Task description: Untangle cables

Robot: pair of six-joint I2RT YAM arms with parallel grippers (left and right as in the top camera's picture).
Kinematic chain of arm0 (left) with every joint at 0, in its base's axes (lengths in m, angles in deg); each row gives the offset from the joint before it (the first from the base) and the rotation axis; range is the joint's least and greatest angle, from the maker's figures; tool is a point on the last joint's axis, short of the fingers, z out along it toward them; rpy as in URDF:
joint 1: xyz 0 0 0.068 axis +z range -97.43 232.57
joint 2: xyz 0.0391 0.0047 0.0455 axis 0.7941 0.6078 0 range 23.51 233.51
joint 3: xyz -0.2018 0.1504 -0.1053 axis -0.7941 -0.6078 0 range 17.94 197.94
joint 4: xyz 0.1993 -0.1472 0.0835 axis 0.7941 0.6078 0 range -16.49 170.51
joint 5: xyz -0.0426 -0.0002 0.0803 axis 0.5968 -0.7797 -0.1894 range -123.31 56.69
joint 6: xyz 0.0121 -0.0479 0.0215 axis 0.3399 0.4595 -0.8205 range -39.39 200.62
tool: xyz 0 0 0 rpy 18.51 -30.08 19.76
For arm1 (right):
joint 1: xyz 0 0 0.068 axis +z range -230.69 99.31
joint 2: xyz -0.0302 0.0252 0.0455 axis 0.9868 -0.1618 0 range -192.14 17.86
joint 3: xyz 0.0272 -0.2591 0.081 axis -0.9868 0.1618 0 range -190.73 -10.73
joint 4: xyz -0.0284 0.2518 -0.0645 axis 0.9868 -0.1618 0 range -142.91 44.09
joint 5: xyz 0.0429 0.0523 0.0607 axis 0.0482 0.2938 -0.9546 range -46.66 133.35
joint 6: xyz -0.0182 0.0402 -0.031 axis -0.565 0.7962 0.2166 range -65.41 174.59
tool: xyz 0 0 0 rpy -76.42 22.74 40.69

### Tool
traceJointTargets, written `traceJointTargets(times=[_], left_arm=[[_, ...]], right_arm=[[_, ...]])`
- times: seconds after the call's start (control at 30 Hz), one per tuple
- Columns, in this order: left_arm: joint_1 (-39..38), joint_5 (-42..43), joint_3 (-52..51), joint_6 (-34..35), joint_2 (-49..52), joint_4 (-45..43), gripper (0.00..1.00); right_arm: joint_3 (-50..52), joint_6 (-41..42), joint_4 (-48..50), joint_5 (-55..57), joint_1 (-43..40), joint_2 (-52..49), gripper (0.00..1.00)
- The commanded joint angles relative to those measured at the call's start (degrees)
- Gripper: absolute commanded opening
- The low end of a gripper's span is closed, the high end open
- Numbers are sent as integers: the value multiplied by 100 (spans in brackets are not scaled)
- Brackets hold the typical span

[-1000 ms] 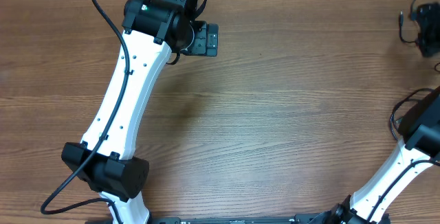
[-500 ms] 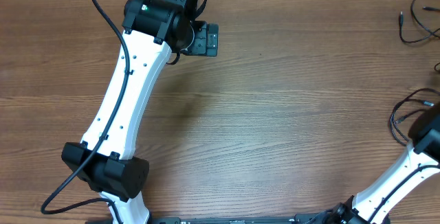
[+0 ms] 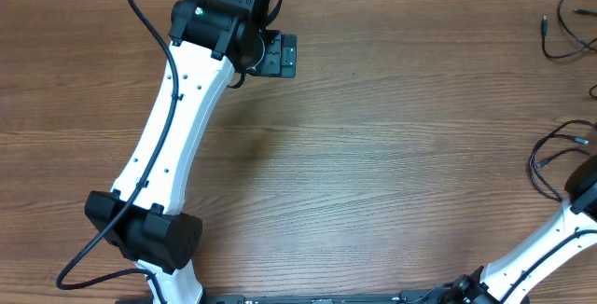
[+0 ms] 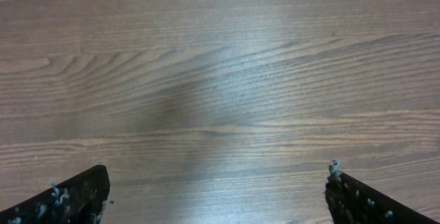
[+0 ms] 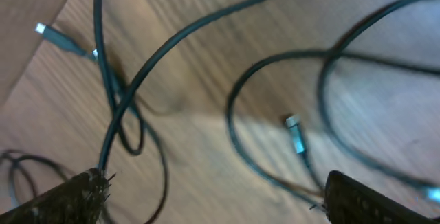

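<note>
The curved piece of cable is beside one finger, off the middle. My right gripper moves down and to the left in the wrist view onto it next.
Several thin black cables (image 5: 177, 37) lie in loose, crossing loops on the wood under my right gripper (image 5: 216, 200). Small plug ends show at the upper left (image 5: 58, 40) and in the middle (image 5: 295, 133). The right gripper is open, its fingers wide apart with cable strands running beneath them; one strand passes close by the left fingertip (image 5: 82, 193). In the overhead view the cables sit at the far right edge, one piece at the top (image 3: 562, 56) and one loop lower down (image 3: 537, 159). My left gripper (image 4: 216, 200) is open over bare wood.
The left arm (image 3: 177, 127) stretches diagonally from the front edge to the table's far side. The right arm (image 3: 546, 248) rises at the bottom right corner, its gripper beyond the overhead frame. The wooden table (image 3: 392, 155) lies between the arms.
The right gripper was at the cable in the top right corner a second ago. It has let go and drawn back out of the overhead view, leaving the cable on the table. The left arm stayed put.
</note>
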Motion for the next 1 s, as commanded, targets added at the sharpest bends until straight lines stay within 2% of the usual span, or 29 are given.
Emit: traceJointTargets(times=[0.0,0.17,0.5,0.57,0.6,0.63,0.67,0.77,0.83,0.97], left_arm=[[-9,26,-39,13,-11,13,100],[-9,26,-39,15,-11,-26,100],[-9,44,-39,15,-11,-26,100],[-9,48,-39,17,-11,-20,100],[-9,48,-39,17,-11,-17,100],[-9,48,-39,17,-11,-15,100],[-9,48,-39,17,-11,-13,100],[-9,48,-39,20,-11,-26,100],[-9,48,-39,24,-11,-35,100],[-9,46,-39,39,-11,-55,100]], right_arm=[[90,398,199,-127,22,90,95],[118,177,455,136,22,26,88],[120,35,669,297,22,-164,92],[120,-210,723,317,22,-258,80],[120,-315,745,321,22,-317,56],[120,-413,763,308,22,-361,20],[120,-468,761,293,22,-398,4],[116,-673,796,52,42,-402,4],[28,-1174,955,-529,46,-382,4],[-417,-3254,1655,-3335,44,-323,4]])
